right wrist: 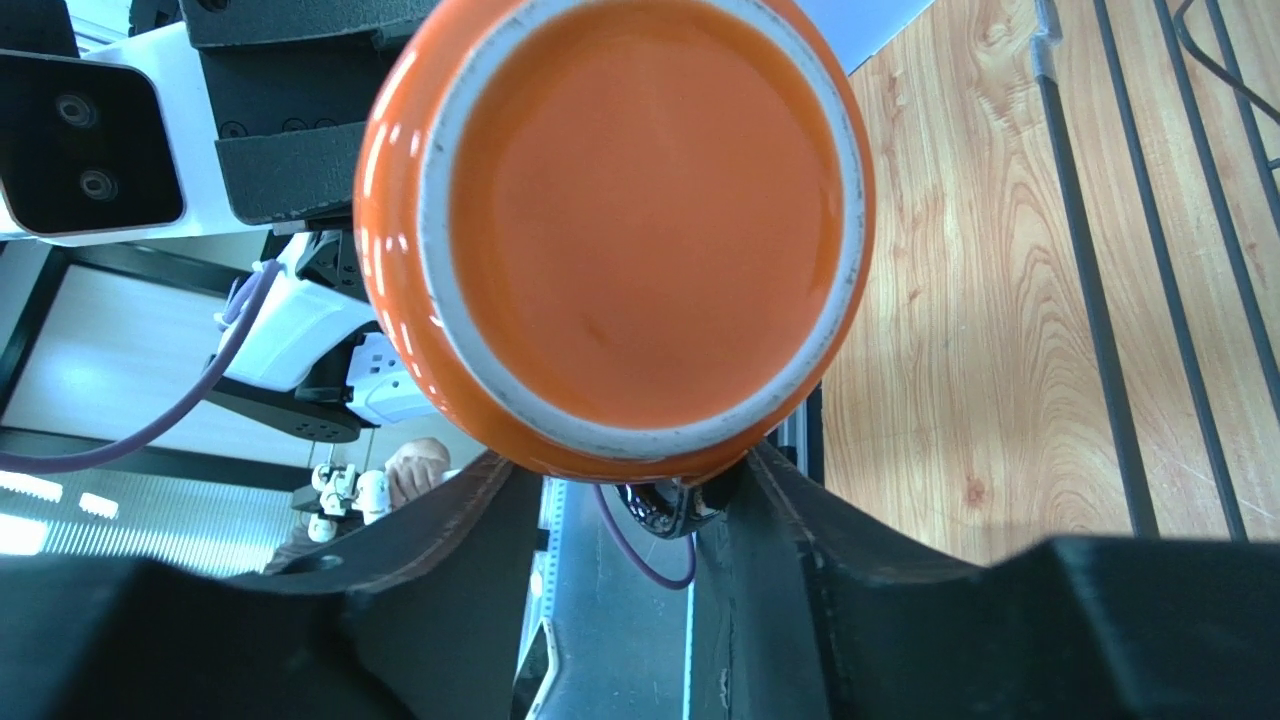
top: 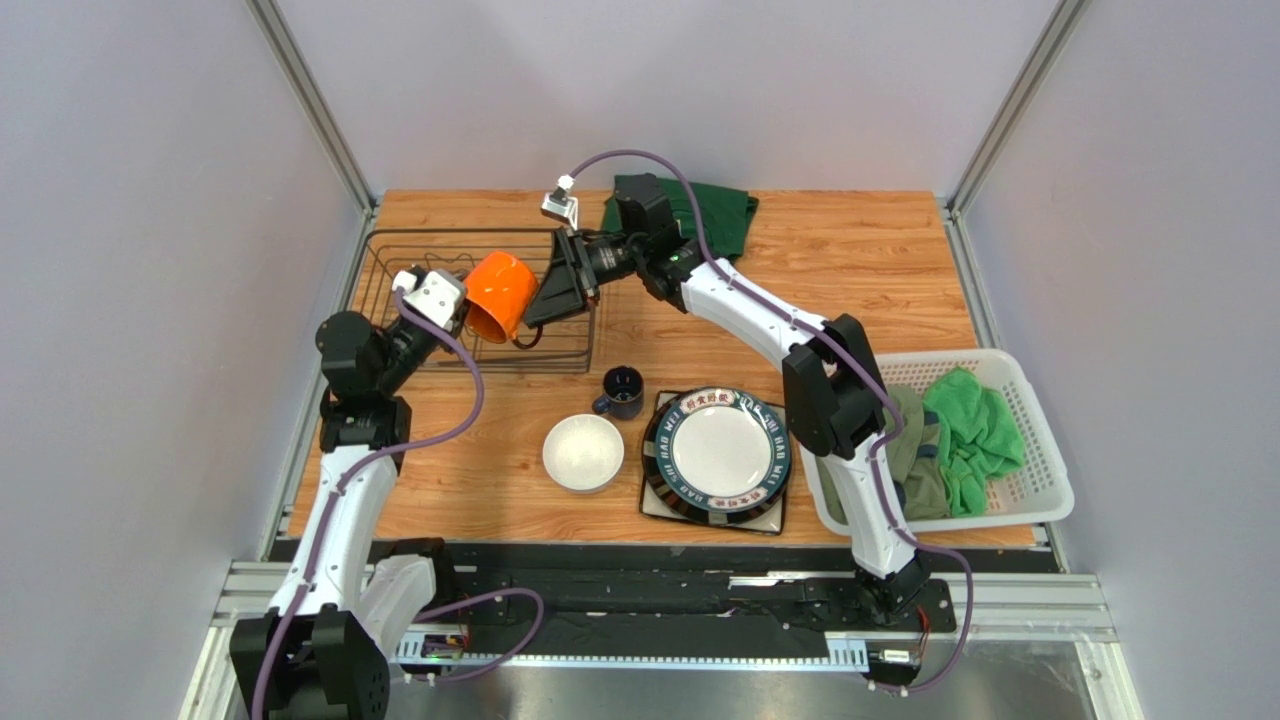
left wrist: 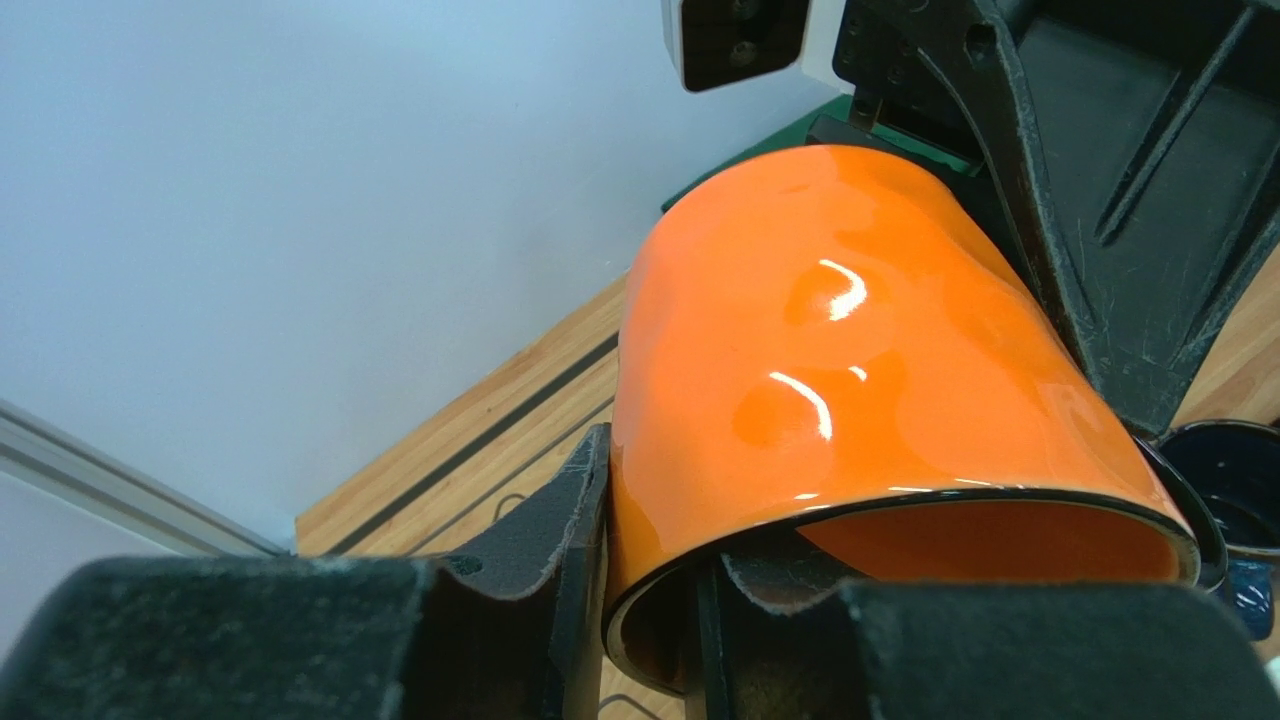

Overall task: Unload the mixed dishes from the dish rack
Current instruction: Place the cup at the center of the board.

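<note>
My left gripper will next move back and down, turn the tilted mug upright and release it on the clear tabletop beside the small white bowl.
My left gripper (top: 461,306) is shut on the orange mug (top: 501,296), held tilted above the dish rack (top: 406,255). In the left wrist view one finger sits outside the mug's (left wrist: 842,345) wall and one inside its rim, around my left gripper's (left wrist: 654,570) middle. My right gripper (top: 544,300) is open, its tips at the mug's handle side (right wrist: 639,480). On the table lie the dark blue mug (top: 619,393), the small white bowl (top: 583,452) and the round dark-rimmed plate (top: 718,450). The square cream plate is partly visible.
A white slatted basket (top: 1044,450) with green cloths (top: 969,428) stands at the right edge. A dark green cloth (top: 714,210) lies at the back behind the right arm. The round plate rests on the square cream plate, whose corners (top: 657,503) show.
</note>
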